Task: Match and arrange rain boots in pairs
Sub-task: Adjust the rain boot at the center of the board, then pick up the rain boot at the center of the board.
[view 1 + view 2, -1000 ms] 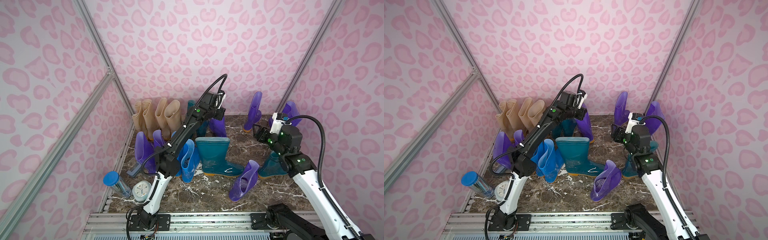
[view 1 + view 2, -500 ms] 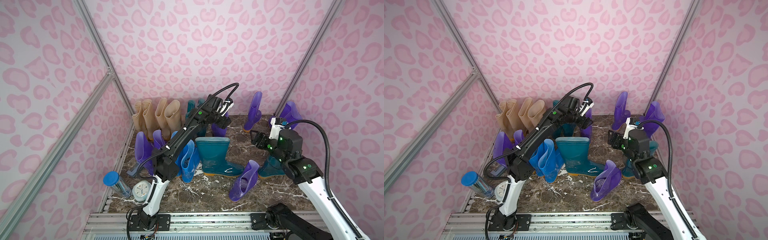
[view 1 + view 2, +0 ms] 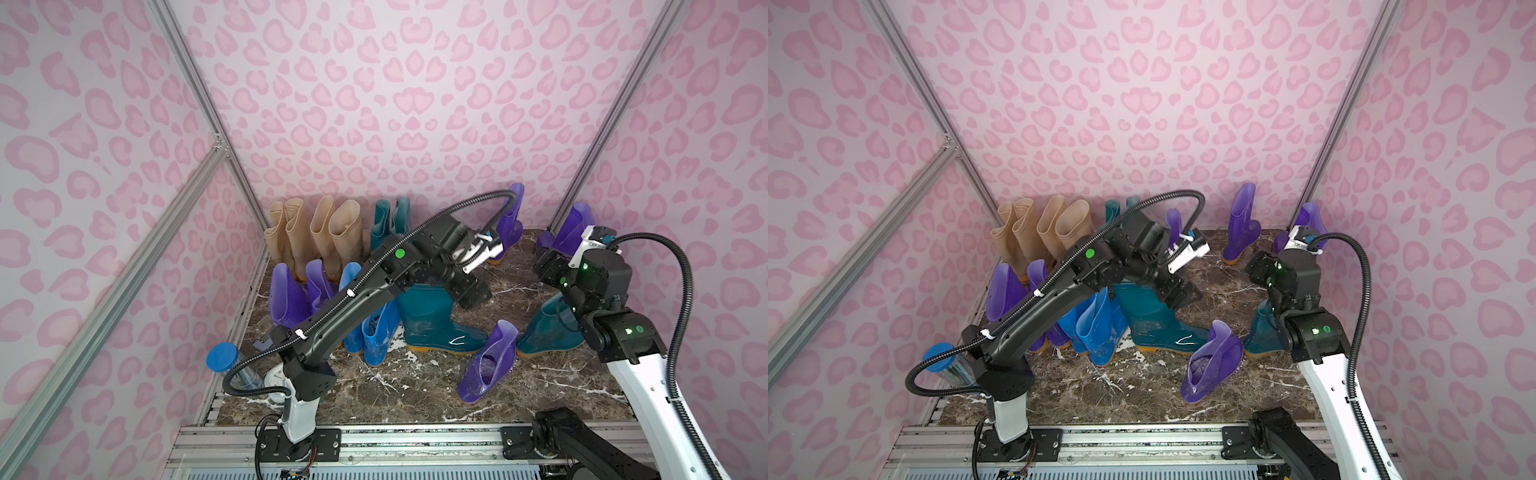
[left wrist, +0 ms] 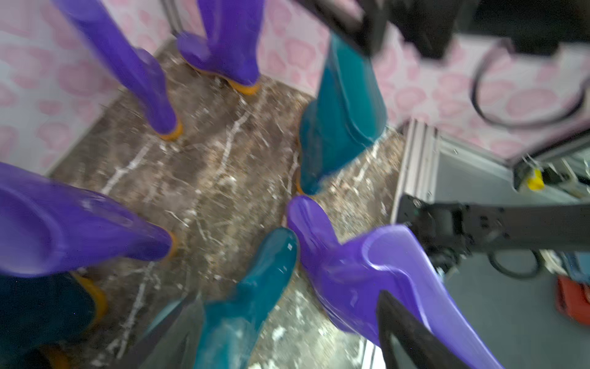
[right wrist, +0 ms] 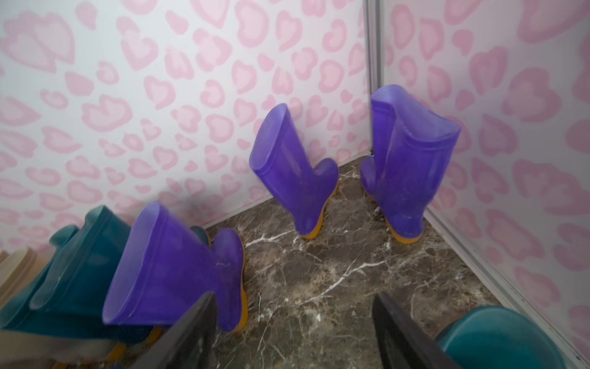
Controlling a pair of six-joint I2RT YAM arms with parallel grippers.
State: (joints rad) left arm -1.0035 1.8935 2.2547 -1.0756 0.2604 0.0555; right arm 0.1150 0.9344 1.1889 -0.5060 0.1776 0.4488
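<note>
I need to lower my left gripper next, past the teal toe, onto that boot's raised rim (image 3: 505,327) and close it, because the tilted purple boot stands apart from the other purple ones.
Beige rain boots (image 3: 316,237) and a dark teal pair (image 3: 390,216) stand along the back wall, with a purple boot (image 5: 169,265) beside the teal pair. More purple boots (image 3: 286,295) and bright blue boots (image 3: 374,332) stand at the left. A teal boot (image 3: 428,320) stands mid-floor and a purple boot (image 3: 486,365) tilts in front of it. My left gripper (image 3: 469,291) (image 4: 287,335) hangs open and empty above that teal boot. My right gripper (image 3: 544,266) (image 5: 293,335) is open over bare floor, above another teal boot (image 3: 544,328). Two purple boots (image 5: 293,179) (image 5: 408,166) stand by the back right corner.
A blue-lidded clear cylinder (image 3: 224,359) and a white round dial (image 3: 276,378) lie at the front left corner. Pink patterned walls close in three sides. An aluminium rail (image 3: 415,436) carrying both arm bases runs along the front of the marble floor (image 3: 395,395).
My left gripper has let go of the purple boot beside the back teal pair, opened, and swung right and forward. My right gripper has stayed open and shifted slightly.
</note>
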